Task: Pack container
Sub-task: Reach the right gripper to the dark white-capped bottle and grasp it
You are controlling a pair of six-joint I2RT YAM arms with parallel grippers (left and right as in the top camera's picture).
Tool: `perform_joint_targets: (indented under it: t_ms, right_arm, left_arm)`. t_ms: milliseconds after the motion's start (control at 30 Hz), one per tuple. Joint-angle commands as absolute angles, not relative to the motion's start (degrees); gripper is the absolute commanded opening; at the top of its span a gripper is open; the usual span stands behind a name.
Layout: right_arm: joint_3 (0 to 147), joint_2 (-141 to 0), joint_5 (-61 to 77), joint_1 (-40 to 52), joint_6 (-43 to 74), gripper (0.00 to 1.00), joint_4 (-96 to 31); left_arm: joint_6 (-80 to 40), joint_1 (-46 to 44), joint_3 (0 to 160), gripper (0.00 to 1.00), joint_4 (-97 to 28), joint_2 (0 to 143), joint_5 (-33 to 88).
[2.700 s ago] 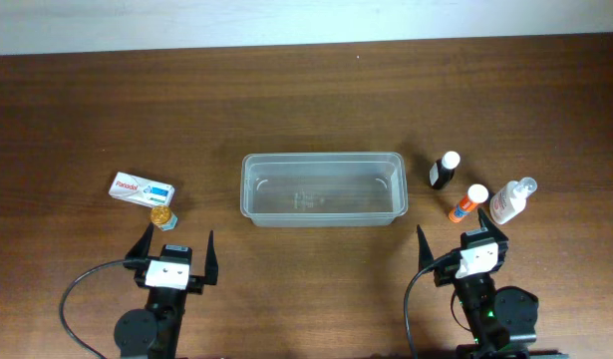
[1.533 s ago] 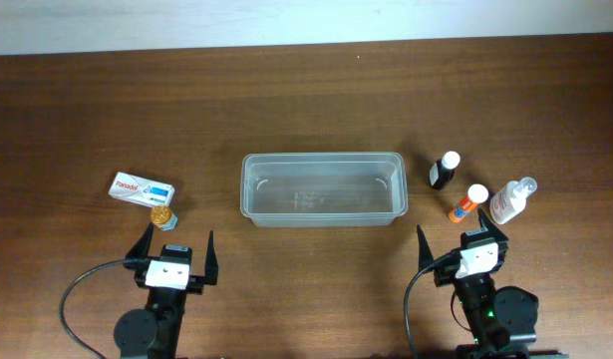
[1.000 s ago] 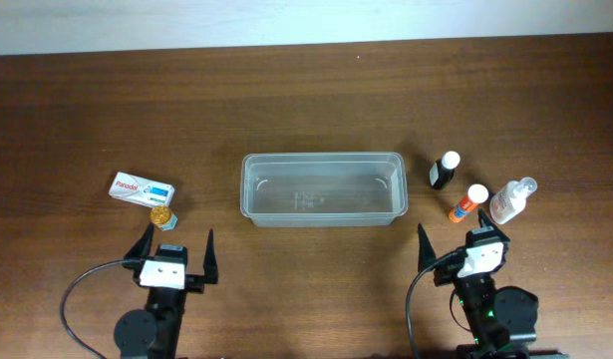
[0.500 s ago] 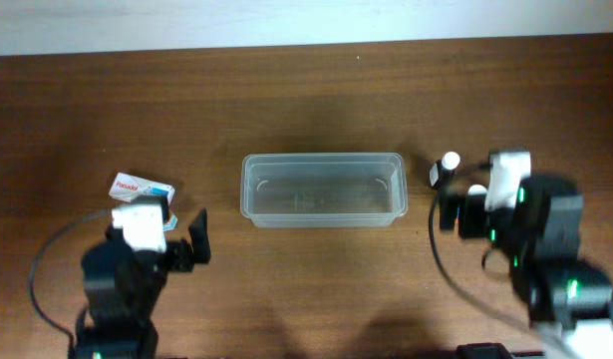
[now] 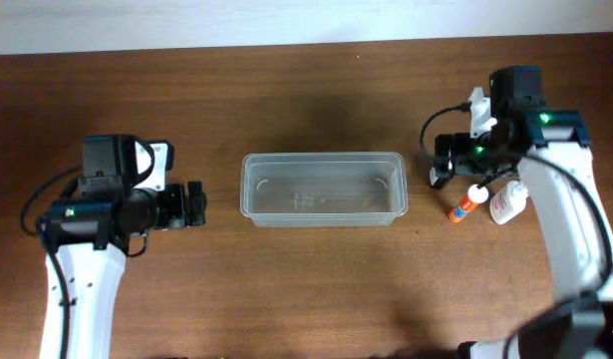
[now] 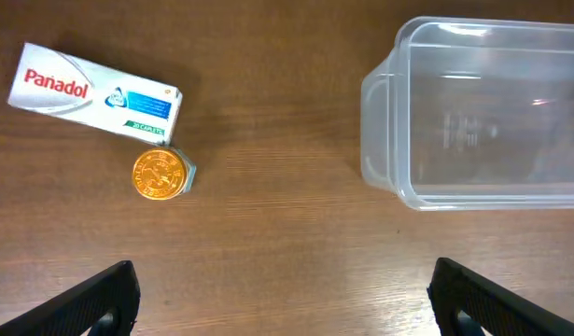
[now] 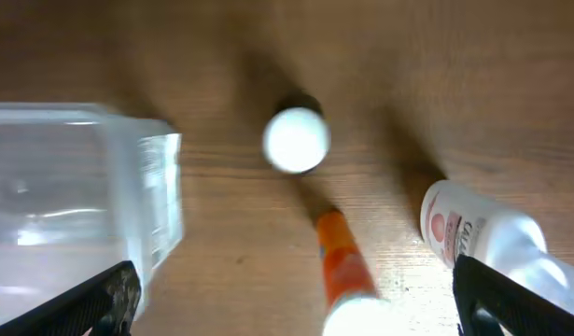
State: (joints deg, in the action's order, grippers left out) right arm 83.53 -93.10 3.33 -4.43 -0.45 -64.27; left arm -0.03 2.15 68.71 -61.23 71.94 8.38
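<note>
The dark bottle stands upright on the tabletop below my right gripper's open fingers, so my right gripper will next lower with its fingers on both sides of the white cap of the dark bottle [image 7: 296, 141].
The container [image 5: 323, 158] is a clear, empty plastic tub in the middle of the table. It also shows in the left wrist view [image 6: 378, 131] and the right wrist view [image 7: 142, 187]. My left gripper [image 5: 191, 202] is open and empty, high above bare wood left of the tub [image 6: 285, 303]. A Panadol box [image 6: 95, 91] and a small gold-capped jar [image 6: 161, 175] lie below it. My right gripper [image 5: 456, 160] is open and empty [image 7: 315, 303], above a white-capped dark bottle [image 7: 297, 140], an orange tube [image 7: 343, 266] and a white spray bottle [image 7: 473, 238].
The table is dark wood with a pale wall along its far edge. The orange tube [image 5: 465, 204] and the spray bottle [image 5: 507, 202] lie close together right of the tub. My left arm hides the box and jar in the overhead view.
Both arms have lifted from their rest at the table's front edge and swung out: the left over the box and jar, the right over the bottles. No object has moved.
</note>
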Motion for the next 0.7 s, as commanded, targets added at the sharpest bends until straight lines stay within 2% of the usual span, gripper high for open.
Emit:
perform_joint_targets:
  t_ms: [0, 333, 400, 667]
  right_arm:
    - [84.6, -98.4, 4.6, -7.3, -2.2, 0.98, -63.2]
    - [84.6, -105.5, 7.8, -7.8, -8.4, 0.99, -57.3]
    - [84.6, -105.5, 7.8, -7.5, -8.4, 0.9, -56.1]
    - [84.6, -105.6, 6.8, -3.5, -9.2, 0.86, -53.7]
  left_arm:
    - [0.9, 2.0, 69.9, 1.0, -61.1, 72.3, 8.8]
    - [0.9, 2.0, 69.9, 0.99, -60.9, 72.3, 8.8]
    - [0.9, 2.0, 69.9, 0.99, -60.9, 72.3, 8.8]
    - [0.9, 2.0, 69.9, 0.99, -60.9, 72.3, 8.8]
